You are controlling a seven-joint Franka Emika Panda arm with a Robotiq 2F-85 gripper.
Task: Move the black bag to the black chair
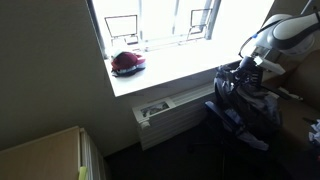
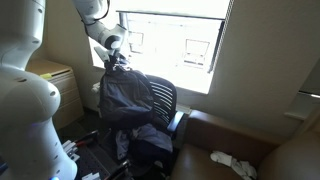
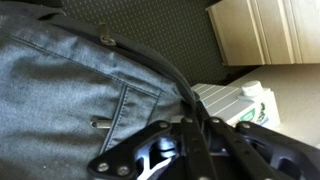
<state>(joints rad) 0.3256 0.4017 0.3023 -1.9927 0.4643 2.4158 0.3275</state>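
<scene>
My gripper should next go down slightly, then carry the black bag toward the black chair's backrest point(image 2: 162, 95).
The black bag point(image 2: 125, 95) hangs upright against the black chair point(image 2: 168, 103), and its lower part rests on the seat. In an exterior view the bag point(image 1: 238, 95) sits over the chair point(image 1: 255, 128). My gripper point(image 2: 117, 58) is at the top of the bag, also seen in an exterior view point(image 1: 246, 62). In the wrist view the gripper point(image 3: 193, 135) is shut on a thin black strap of the bag point(image 3: 60, 90), whose grey-black fabric fills the left half.
A windowsill point(image 1: 170, 70) holds a dark red object point(image 1: 127, 63), with a white radiator point(image 1: 172, 106) below. A wooden cabinet point(image 2: 55, 80) stands beside the chair. The white radiator point(image 3: 250, 105) lies below the gripper. A white cloth point(image 2: 235, 162) lies on the brown couch.
</scene>
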